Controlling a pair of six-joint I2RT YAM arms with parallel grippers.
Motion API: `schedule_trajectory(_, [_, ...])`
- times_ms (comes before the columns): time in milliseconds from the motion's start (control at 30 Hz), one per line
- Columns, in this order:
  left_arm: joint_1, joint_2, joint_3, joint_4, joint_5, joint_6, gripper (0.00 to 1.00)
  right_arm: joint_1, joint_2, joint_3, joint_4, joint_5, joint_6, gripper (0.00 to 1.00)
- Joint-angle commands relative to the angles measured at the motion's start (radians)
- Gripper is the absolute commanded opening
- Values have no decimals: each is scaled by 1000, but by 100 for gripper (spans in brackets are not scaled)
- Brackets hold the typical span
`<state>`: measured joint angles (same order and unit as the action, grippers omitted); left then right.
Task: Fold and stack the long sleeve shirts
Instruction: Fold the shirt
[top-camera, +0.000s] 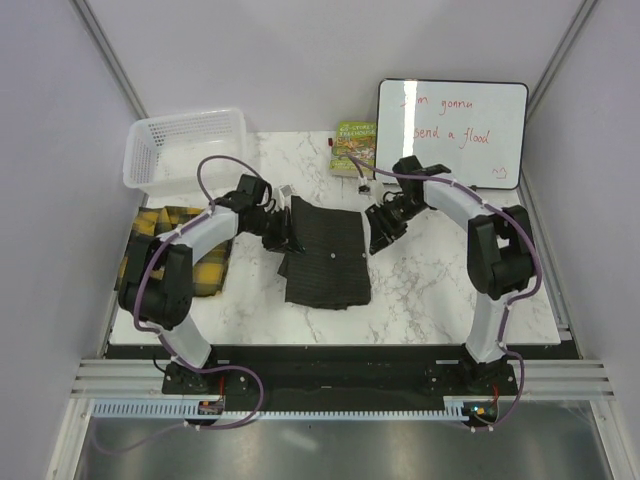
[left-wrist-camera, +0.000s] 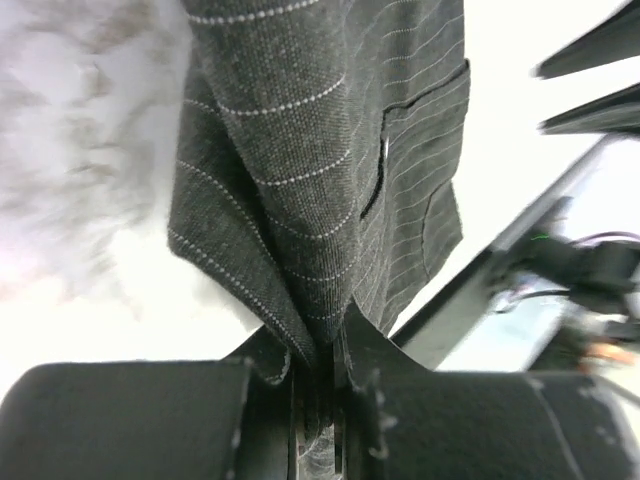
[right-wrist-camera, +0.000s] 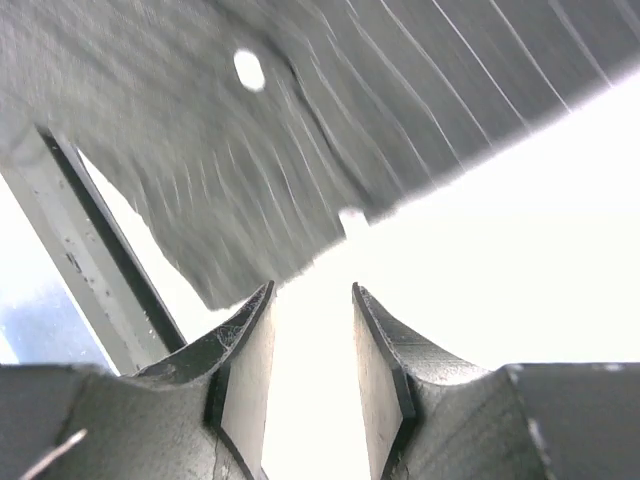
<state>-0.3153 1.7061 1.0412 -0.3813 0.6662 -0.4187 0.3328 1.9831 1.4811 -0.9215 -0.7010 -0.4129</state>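
Note:
Next I need to swing the whole shirt (top-camera: 326, 248) outward with my left gripper and then lay it down on the table before I release it, since my left gripper alone is holding it and my right one is empty.
The dark pinstriped long sleeve shirt (top-camera: 325, 255) lies partly folded on the marble table (top-camera: 420, 290). My left gripper (top-camera: 277, 236) is at the shirt's left edge, shut on a fold of the pinstriped cloth (left-wrist-camera: 300, 200). My right gripper (top-camera: 384, 228) hovers at the shirt's upper right edge, jaws open with nothing between them; the shirt's edge (right-wrist-camera: 300, 150) lies just beyond its fingertips (right-wrist-camera: 245, 340). The yellow-and-black plaid shirt (top-camera: 180, 250) lies folded at the table's left edge.
A white mesh basket (top-camera: 185, 148) stands at the back left. A green book (top-camera: 355, 147) and a whiteboard (top-camera: 452, 133) with red writing rest at the back right. White walls close in on both sides.

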Motion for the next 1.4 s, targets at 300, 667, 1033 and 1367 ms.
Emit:
schedule_trajectory(300, [-25, 210, 1114, -881, -663, 923, 2, -155, -170, -19, -123, -60, -119, 44])
schedule_trajectory(667, [-263, 227, 611, -386, -1258, 1255, 2, -233, -170, -47, -145, -98, -159, 44])
schedule_trajectory(1033, [-545, 450, 686, -679, -964, 775, 4, -291, -175, -88, -189, -109, -216, 44])
schedule_trajectory(1367, [-590, 471, 938, -693, -604, 552, 99, -382, -159, -136, -197, -193, -112, 46])
